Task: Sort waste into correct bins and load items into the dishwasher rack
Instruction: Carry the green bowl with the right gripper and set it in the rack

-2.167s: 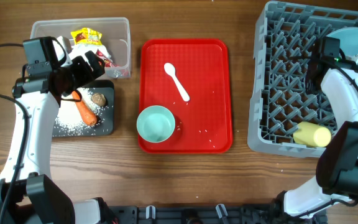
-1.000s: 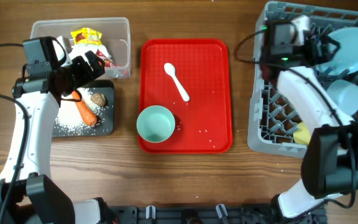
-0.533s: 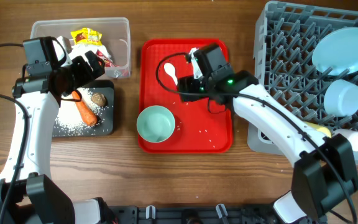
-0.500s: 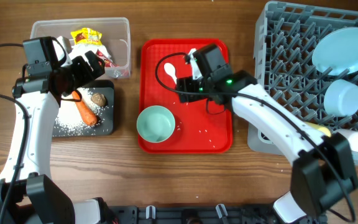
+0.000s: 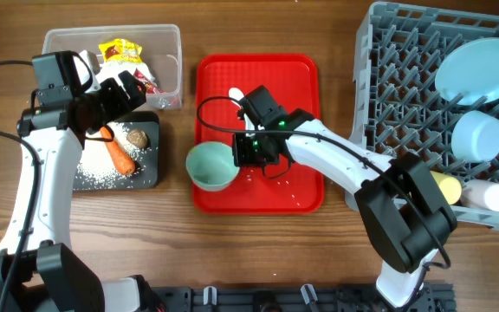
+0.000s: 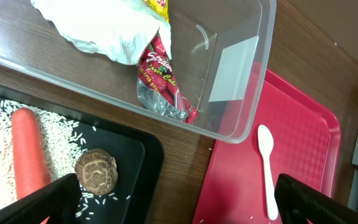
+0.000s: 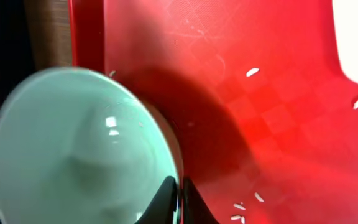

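Observation:
Empty slots by the racked bowl (image 5: 429, 111) lie to the right of my right gripper in the overhead view. The right gripper lifts across to them next, tilts and releases.
A mint bowl (image 5: 210, 166) sits tilted at the front left of the red tray (image 5: 301, 87). My right gripper (image 5: 237, 159) is shut on its right rim. The right wrist view shows the thin fingertips (image 7: 168, 190) pinching the bowl (image 7: 73, 155) wall. My left gripper (image 5: 130, 88) hangs open and empty over the seam between the clear bin (image 5: 170, 39) and the black bin (image 5: 150, 173). The grey dishwasher rack (image 5: 405, 104) holds a pale blue plate (image 5: 479, 65), a bowl (image 5: 477, 134), a yellow cup (image 5: 444, 186) and a pale cup (image 5: 489, 198).
The clear bin holds a yellow wrapper (image 5: 119, 50), a red wrapper (image 6: 160, 74) and tissue (image 6: 104, 31). The black bin holds a carrot (image 5: 121, 156), a brown lump (image 5: 136, 137) and rice (image 5: 102, 176). A white spoon (image 6: 267, 168) lies on the tray, with rice grains (image 7: 252, 72) scattered there.
My right arm swung from the rack across to the red tray, came down to the mint bowl and shut on its rim. The bowl has tipped and shifted left. The left arm is still.

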Controlling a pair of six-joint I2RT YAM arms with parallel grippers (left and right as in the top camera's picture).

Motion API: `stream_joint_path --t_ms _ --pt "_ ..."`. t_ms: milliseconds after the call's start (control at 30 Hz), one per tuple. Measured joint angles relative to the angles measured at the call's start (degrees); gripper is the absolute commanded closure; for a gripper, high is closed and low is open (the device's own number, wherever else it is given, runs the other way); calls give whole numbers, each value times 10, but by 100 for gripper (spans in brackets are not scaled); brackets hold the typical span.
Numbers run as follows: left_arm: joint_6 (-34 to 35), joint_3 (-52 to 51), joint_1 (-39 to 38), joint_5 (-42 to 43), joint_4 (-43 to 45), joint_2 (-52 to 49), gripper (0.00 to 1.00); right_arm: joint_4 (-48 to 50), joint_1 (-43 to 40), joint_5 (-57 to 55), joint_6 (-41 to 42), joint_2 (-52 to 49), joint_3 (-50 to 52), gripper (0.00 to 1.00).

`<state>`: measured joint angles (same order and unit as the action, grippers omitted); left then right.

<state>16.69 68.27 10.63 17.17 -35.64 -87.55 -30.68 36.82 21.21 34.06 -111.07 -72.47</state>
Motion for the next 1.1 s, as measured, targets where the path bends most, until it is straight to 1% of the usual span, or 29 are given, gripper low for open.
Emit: stream_joint_path --t_ms 133,200,267,333,400,433,467,533,633,667,733,800,867,967,1100 --pt "0 0 0 0 0 0 0 -3 -2 1 4 0 0 96" --pt "0 0 0 0 0 0 0 -30 -17 -10 -3 9 -1 96" --pt "0 0 0 0 0 0 0 -64 -34 -48 -11 39 0 96" --pt "0 0 0 0 0 0 0 -98 -61 -106 -21 103 0 96" --pt "0 0 0 0 0 0 0 -137 -103 -209 -35 213 -2 96" --pt "0 0 0 0 0 0 0 -157 -128 -288 -40 280 -8 96" --pt "0 0 0 0 0 0 0 -163 -137 -326 -42 305 -11 96" --pt "0 0 0 0 0 0 0 -194 -158 -475 -47 372 -13 96" --pt "0 0 0 0 0 0 0 -195 -195 -641 -60 410 -13 96" --pt "0 0 0 0 0 0 0 -195 -210 -701 -73 412 -13 96" --pt "0 0 0 0 0 0 0 -195 -237 -783 -101 400 -13 96" --pt "0 0 0 0 0 0 0 -185 -267 -854 -149 371 -13 96" --pt "0 0 0 0 0 0 0 -145 -284 -887 -212 335 -13 96" --pt "0 0 0 0 -2 0 0 -89 -286 -923 -369 259 -13 95" --pt "0 0 0 0 -1 0 0 8 -286 -1016 -580 158 -11 96"
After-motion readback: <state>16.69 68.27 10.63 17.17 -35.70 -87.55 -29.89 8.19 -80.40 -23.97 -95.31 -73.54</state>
